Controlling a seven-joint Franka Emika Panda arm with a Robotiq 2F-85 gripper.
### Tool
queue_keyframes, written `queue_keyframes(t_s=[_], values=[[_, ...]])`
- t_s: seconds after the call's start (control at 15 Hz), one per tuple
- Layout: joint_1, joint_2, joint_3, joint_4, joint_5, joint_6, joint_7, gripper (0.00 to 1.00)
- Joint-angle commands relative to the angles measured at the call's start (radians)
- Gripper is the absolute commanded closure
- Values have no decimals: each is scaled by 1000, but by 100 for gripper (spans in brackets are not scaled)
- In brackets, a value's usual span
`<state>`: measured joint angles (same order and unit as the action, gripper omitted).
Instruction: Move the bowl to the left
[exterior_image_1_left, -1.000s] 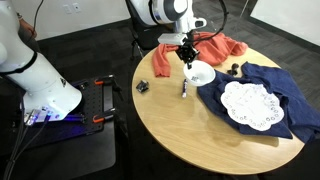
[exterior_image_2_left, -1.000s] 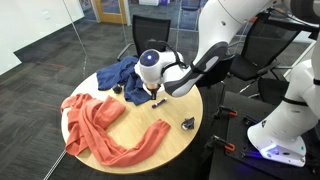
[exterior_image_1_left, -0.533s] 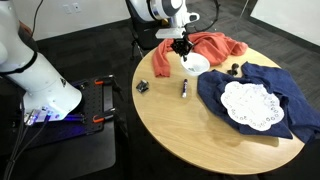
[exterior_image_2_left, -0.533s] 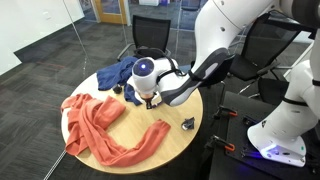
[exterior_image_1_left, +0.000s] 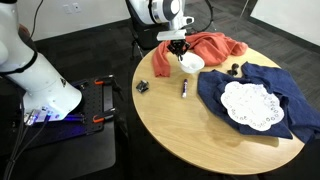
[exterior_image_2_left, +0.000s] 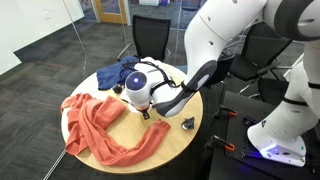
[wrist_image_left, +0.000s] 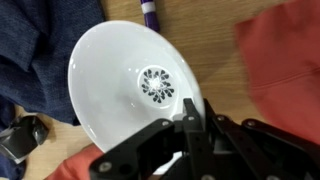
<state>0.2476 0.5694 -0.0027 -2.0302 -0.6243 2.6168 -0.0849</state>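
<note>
Next, my gripper carries the bowl down, onto the wood between the orange cloth and the marker.
The small white bowl with a dark speckled mark at its inner centre is held tilted, lifted off the round wooden table. My gripper is shut on the bowl's rim; it also shows in an exterior view. The bowl hangs by the edge of the orange cloth. In an exterior view the arm hides the bowl.
A dark blue cloth carries a white lace doily. A marker lies on the wood, and its tip shows in the wrist view. A small dark object lies near the table edge, and small dark pieces lie by the blue cloth.
My gripper has carried the bowl away from the blue cloth, towards the orange cloth and the far edge of the table. The marker and doily have not moved.
</note>
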Motion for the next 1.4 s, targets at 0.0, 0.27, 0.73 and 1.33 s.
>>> queue_keyframes(t_s=[0.0,0.27,0.73,1.33], values=[[5,35,13,55,-19,-27,-64,98],[9,59,16,70,-28,-15,-105,98],[10,80,17,81,-45,-15,-126,98],[11,14,20,27,-49,-2,-106,28]])
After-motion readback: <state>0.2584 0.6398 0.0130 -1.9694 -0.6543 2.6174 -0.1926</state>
